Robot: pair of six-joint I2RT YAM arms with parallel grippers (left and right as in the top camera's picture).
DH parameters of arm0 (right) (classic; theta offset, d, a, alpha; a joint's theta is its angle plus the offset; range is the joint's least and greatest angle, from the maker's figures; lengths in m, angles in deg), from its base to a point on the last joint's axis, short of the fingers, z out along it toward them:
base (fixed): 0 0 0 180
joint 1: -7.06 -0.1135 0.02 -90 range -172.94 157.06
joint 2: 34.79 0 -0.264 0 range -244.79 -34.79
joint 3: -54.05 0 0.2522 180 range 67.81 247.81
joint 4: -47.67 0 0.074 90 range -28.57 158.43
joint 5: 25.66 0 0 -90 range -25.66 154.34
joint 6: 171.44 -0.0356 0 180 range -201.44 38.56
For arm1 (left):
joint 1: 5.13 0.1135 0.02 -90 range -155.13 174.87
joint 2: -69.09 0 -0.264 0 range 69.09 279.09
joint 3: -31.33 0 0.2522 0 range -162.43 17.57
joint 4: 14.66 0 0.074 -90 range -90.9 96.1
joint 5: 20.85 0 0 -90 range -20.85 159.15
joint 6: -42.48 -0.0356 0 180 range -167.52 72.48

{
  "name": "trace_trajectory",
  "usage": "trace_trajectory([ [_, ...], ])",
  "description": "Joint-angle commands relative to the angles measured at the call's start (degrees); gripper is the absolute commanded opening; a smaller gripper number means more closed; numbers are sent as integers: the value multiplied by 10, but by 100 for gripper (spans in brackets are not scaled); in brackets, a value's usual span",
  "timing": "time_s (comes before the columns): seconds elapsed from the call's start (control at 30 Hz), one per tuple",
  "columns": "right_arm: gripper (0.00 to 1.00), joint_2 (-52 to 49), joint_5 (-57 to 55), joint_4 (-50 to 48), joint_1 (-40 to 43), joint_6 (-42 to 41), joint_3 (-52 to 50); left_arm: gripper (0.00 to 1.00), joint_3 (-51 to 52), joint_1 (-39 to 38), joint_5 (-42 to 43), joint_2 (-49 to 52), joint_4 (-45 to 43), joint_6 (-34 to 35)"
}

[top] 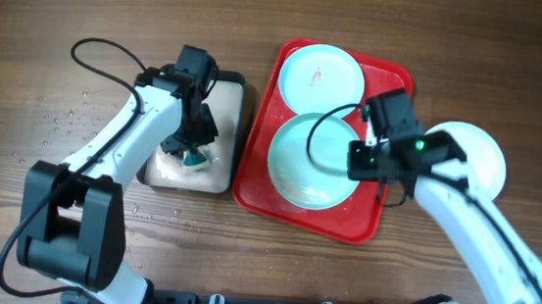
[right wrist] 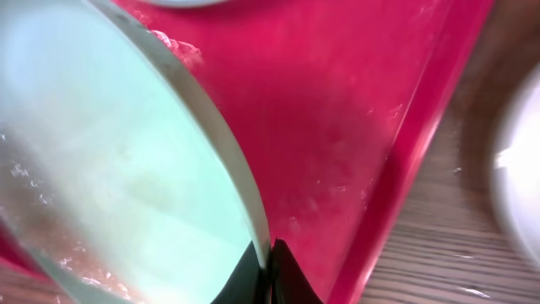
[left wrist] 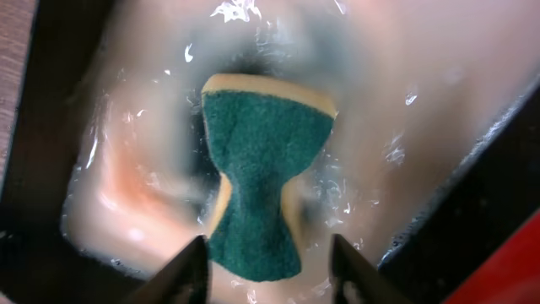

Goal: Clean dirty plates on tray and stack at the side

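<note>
I will next move my right gripper up and to the right in the overhead view, then down over the white plate point(top: 477, 155) point(right wrist: 521, 165), because it lies empty beside the tray.
The red tray point(top: 384, 211) holds two pale light-blue plates. The far plate point(top: 322, 73) has a small red smear. My right gripper point(top: 364, 160) is shut on the right rim of the near plate point(top: 310, 160); the right wrist view shows the jaws point(right wrist: 263, 272) pinching that rim point(right wrist: 126, 169) above the tray floor point(right wrist: 354, 127). A white plate point(top: 477, 155) lies on the table right of the tray. My left gripper point(top: 193, 145) is open over a green sponge point(left wrist: 261, 186), its fingertips point(left wrist: 266, 270) either side of the sponge's near end.
The sponge point(top: 195, 157) lies in a wet cream tray with a black rim point(top: 238, 130), just left of the red tray. Water drops are scattered on the wooden table point(top: 68, 115) at the left. The white plate's edge shows in the right wrist view point(right wrist: 523, 169).
</note>
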Motion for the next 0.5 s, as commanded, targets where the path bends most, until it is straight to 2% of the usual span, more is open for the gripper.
trace_trajectory([
  [0.0, 4, 45, -245, 21, -92, -55, 10, 50, 1, 19, 54, -14, -1, -10],
  [0.1, 4, 50, -394, 22, -187, -54, 10, 64, 1, 47, 88, -61, 11, -10],
  [0.13, 4, 50, -432, 22, -207, -54, 10, 75, 1, 54, 88, -75, 14, -10],
  [0.17, 4, 50, -459, 22, -223, -52, 10, 93, 1, 58, 87, -84, 16, -10],
  [0.2, 4, 50, -490, 23, -241, -52, 10, 100, 1, 63, 87, -94, 19, -10],
  [0.33, 4, 50, -558, 24, -275, -47, 10, 100, 1, 66, 87, -99, 30, -10],
  [0.47, 4, 50, -577, 15, -280, 15, 10, 100, 1, 66, 87, -99, 29, -10],
])
